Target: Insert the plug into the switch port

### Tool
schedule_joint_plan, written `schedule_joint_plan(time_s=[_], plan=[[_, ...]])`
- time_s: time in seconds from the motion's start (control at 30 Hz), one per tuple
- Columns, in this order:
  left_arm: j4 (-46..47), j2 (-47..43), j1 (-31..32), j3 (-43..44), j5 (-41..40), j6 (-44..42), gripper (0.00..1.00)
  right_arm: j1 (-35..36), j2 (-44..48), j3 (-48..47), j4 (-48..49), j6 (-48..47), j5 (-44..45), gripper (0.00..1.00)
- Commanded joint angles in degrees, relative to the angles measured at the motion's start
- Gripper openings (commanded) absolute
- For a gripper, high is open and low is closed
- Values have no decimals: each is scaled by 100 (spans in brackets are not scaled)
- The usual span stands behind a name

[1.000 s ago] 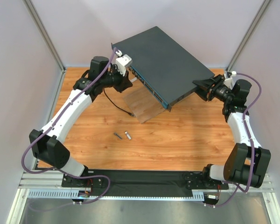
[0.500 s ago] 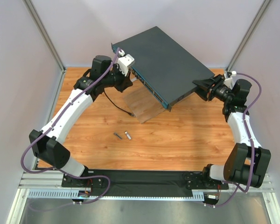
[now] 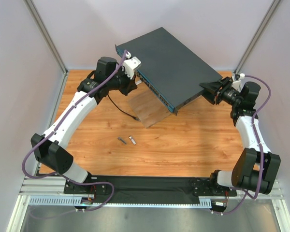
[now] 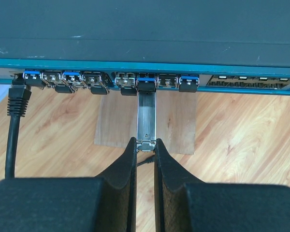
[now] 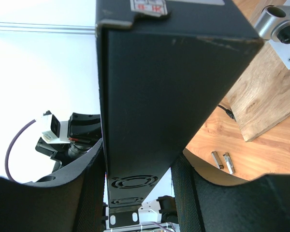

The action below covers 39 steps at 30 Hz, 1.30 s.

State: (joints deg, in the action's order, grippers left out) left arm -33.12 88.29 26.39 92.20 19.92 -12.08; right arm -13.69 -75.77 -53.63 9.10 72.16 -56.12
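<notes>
The silver plug (image 4: 146, 113) still sticks out for the most part, so my left gripper should push it toward the teal front edge, deep into its port (image 4: 146, 83), and let it go there.
The switch (image 3: 171, 60), a flat dark grey box with a teal front edge, is held tilted above the table. My right gripper (image 3: 210, 92) is shut on its right end; in the right wrist view the fingers (image 5: 89, 188) flank the switch body (image 5: 159, 87). My left gripper (image 3: 134, 79) is at the front edge. In the left wrist view it (image 4: 145, 143) is shut on the rear end of a silver plug (image 4: 146, 113), whose front end sits in a port in the row on the switch (image 4: 145, 29).
A black cable (image 4: 14, 116) is plugged into a port at the left of the row and trails down to the table. A pale wooden board (image 3: 147, 110) lies under the switch front. Two small silver modules (image 3: 127, 140) lie on the table, also in the right wrist view (image 5: 222, 162).
My left gripper has tilted slightly in place at the switch's front edge, still holding the plug. The right arm and the switch have not visibly moved.
</notes>
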Motion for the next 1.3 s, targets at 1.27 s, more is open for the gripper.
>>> schedule_joint_plan(time_s=[1.27], plan=[[1256, 197, 182, -36, 908, -42, 0, 113, -281, -359, 267, -879, 303, 0]])
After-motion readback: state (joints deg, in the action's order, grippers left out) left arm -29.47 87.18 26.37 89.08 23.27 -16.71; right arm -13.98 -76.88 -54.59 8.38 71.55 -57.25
